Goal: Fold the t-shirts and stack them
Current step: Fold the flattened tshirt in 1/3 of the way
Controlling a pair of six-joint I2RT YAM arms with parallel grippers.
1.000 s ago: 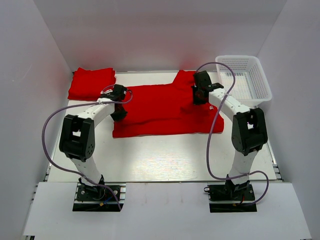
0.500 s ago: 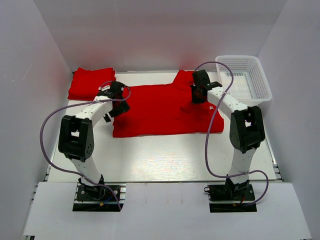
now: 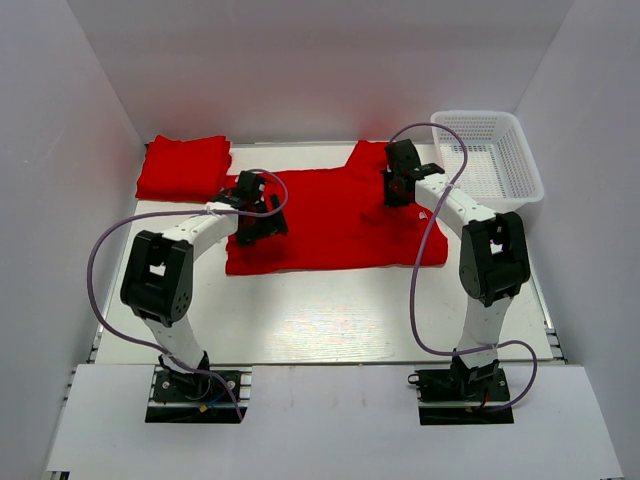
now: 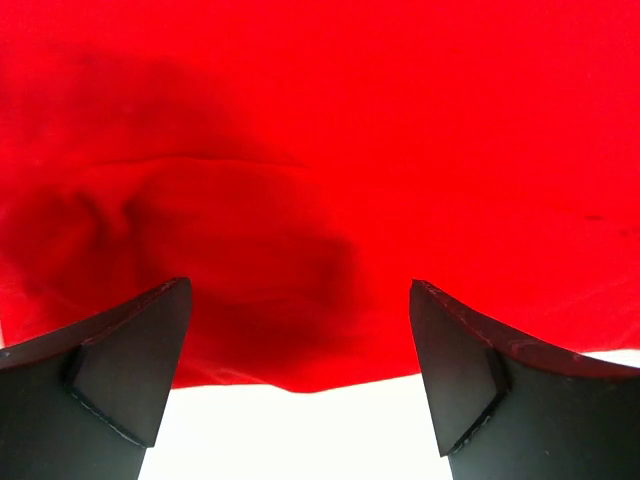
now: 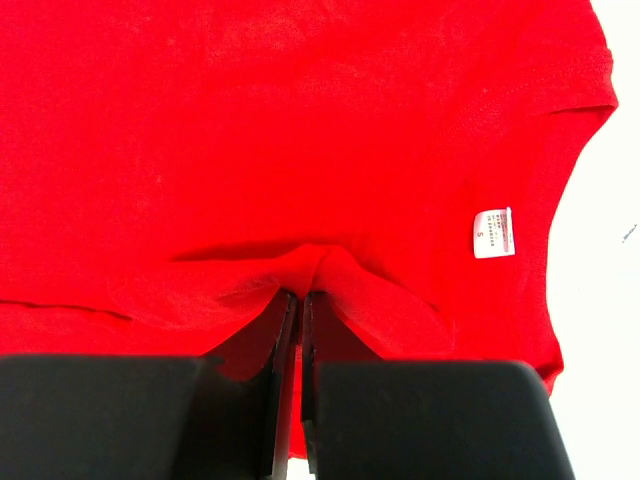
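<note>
The raised pinch goes slightly outward over the smooth part with my right gripper and comes free next, since the red cloth (image 5: 330, 265) beyond it already lies smooth.
One red t-shirt (image 3: 335, 225) lies spread across the middle of the table, partly folded lengthwise. A second t-shirt (image 3: 183, 166) lies folded at the back left. My left gripper (image 3: 262, 225) hovers over the spread shirt's left part. In the left wrist view it (image 4: 300, 380) is open above the shirt's edge (image 4: 300, 370), with nothing between its fingers (image 4: 140, 370). My right gripper (image 3: 396, 192) is at the shirt's collar end. In the right wrist view it (image 5: 300, 297) is shut on a raised pinch of red cloth (image 5: 330, 265), left of the white neck label (image 5: 493, 232).
A white mesh basket (image 3: 478, 115) stands at the back right corner, just beyond the right arm. White walls close in the table on three sides. Bare white tabletop (image 3: 330, 320) lies between the shirt and the arm bases.
My left gripper opened and let go of the shirt's left edge, then swung right over the cloth. The right gripper kept its pinch and barely moved.
</note>
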